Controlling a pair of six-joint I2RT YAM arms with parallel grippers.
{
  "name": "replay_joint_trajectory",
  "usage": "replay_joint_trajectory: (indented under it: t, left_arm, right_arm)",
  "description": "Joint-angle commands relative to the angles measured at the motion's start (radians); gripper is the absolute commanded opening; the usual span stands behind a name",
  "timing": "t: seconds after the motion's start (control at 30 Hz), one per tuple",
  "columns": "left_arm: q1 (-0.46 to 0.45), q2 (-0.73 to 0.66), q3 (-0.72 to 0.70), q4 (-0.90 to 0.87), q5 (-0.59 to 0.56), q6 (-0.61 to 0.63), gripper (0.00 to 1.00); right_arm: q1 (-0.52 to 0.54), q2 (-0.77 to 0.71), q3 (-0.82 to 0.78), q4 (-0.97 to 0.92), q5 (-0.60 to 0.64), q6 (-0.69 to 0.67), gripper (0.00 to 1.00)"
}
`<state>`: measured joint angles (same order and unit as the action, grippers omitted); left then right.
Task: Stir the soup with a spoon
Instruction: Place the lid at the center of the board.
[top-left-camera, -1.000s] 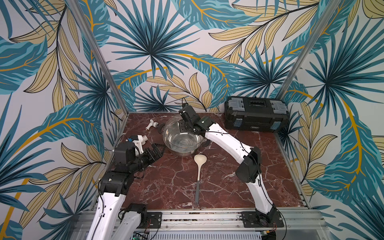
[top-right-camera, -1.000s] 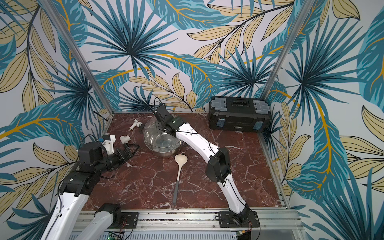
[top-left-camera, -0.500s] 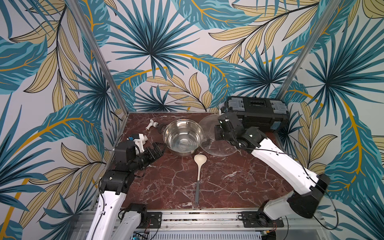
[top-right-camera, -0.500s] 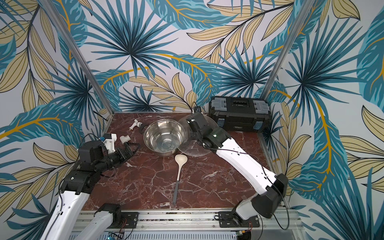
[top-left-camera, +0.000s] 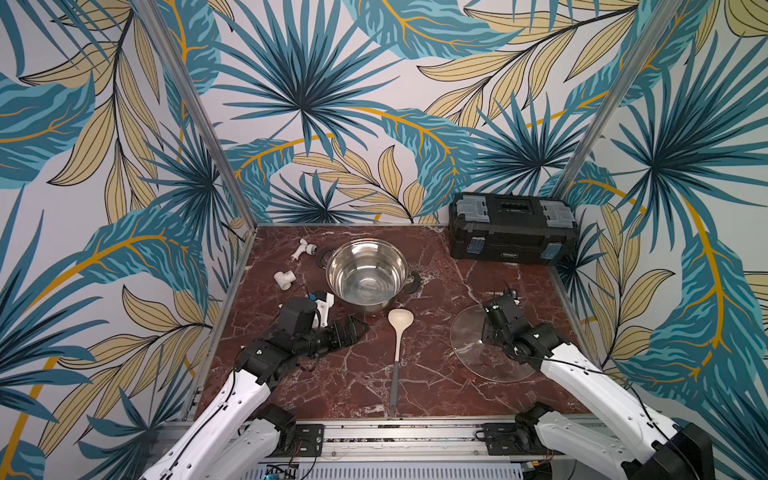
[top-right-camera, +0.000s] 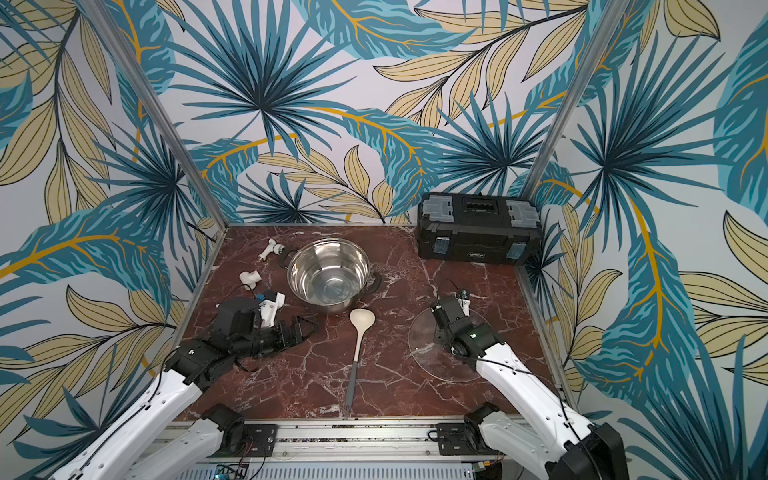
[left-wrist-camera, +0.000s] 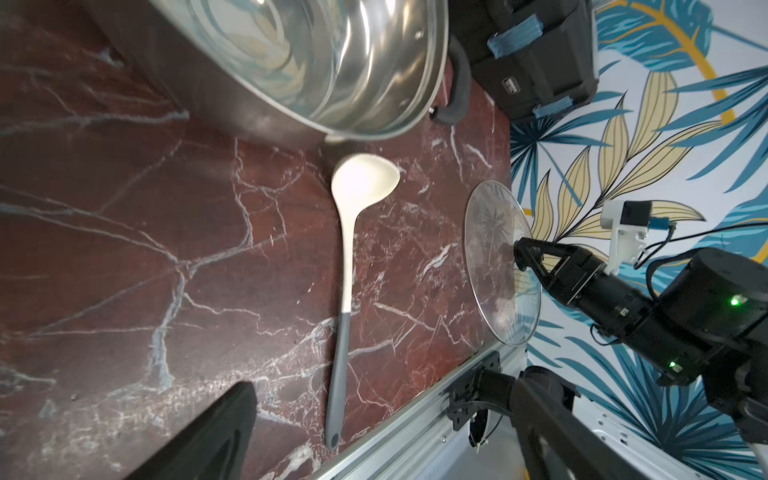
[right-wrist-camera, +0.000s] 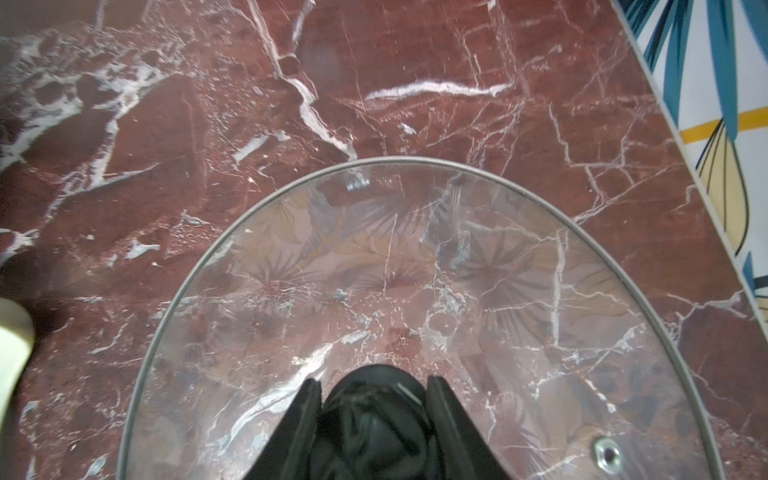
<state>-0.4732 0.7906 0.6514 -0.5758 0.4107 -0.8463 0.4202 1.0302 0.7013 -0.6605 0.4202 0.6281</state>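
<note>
My right gripper moves down and slightly toward the spoon (top-left-camera: 398, 353) next. It sets the lid on the bare marble there, an empty part, and releases the lid's black knob.
The spoon (top-left-camera: 398, 353) (top-right-camera: 356, 357) (left-wrist-camera: 347, 257) lies on the red marble table, cream bowl just in front of the steel pot (top-left-camera: 365, 249) (top-right-camera: 328, 245) (left-wrist-camera: 316, 70), grey handle pointing to the front edge. The pot stands uncovered with a shiny inside; no soup shows in it. My left gripper (top-left-camera: 357, 332) (top-right-camera: 307, 328) (left-wrist-camera: 382, 440) is open and empty, left of the spoon. My right gripper (top-left-camera: 488, 332) (top-right-camera: 442, 332) (left-wrist-camera: 519, 253) (right-wrist-camera: 374, 390) is shut on the black knob of the glass lid (top-left-camera: 469, 336) (top-right-camera: 424, 349) (left-wrist-camera: 490, 232) (right-wrist-camera: 415, 270), low over the table's right side.
A black toolbox (top-left-camera: 513, 232) (top-right-camera: 478, 232) stands at the back right corner. Two white pipe fittings (top-left-camera: 284, 279) (top-left-camera: 305, 249) lie left of the pot. The right wall runs close beside the lid, and a metal rail (top-left-camera: 395, 432) borders the front.
My right arm lifted the glass lid off the pot and carried it right and forward, down to the table's right side. The left arm moved a little and came lower; the spoon stayed put.
</note>
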Motion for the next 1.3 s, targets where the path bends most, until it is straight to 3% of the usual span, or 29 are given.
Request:
replay_joint_trajectory:
  t: [0.0,0.2,0.5,0.57,0.77,0.9,1.13,1.27]
  left_arm:
    - [-0.069,-0.005,-0.052,0.06,-0.075,-0.039,1.0]
    - [-0.156,0.063,-0.076,0.073,-0.149,-0.033,1.0]
    - [-0.248,0.28,-0.007,0.122,-0.222,0.047,0.99]
    - [-0.265,0.336,0.023,0.121,-0.247,0.077,0.97]
    - [-0.32,0.49,0.088,0.17,-0.288,0.12,0.92]
    - [-0.362,0.593,0.129,0.192,-0.32,0.134,0.86]
    - [-0.461,0.749,0.241,0.139,-0.437,0.144,0.67]
    - [-0.497,0.817,0.301,0.078,-0.51,0.117,0.62]
  right_arm:
    - [-0.02,0.048,-0.018,0.181,-0.034,0.046,0.26]
    - [-0.029,0.139,-0.05,0.271,-0.075,0.062,0.26]
    - [-0.034,0.205,-0.083,0.308,-0.128,0.102,0.27]
    - [-0.035,0.195,-0.094,0.292,-0.137,0.115,0.34]
    - [-0.034,0.168,-0.119,0.249,-0.168,0.147,0.69]
    - [-0.034,0.158,-0.123,0.235,-0.185,0.153,0.83]
    - [-0.032,0.041,-0.079,0.165,-0.209,0.15,0.9]
    - [-0.026,-0.072,-0.04,0.12,-0.239,0.144,0.9]
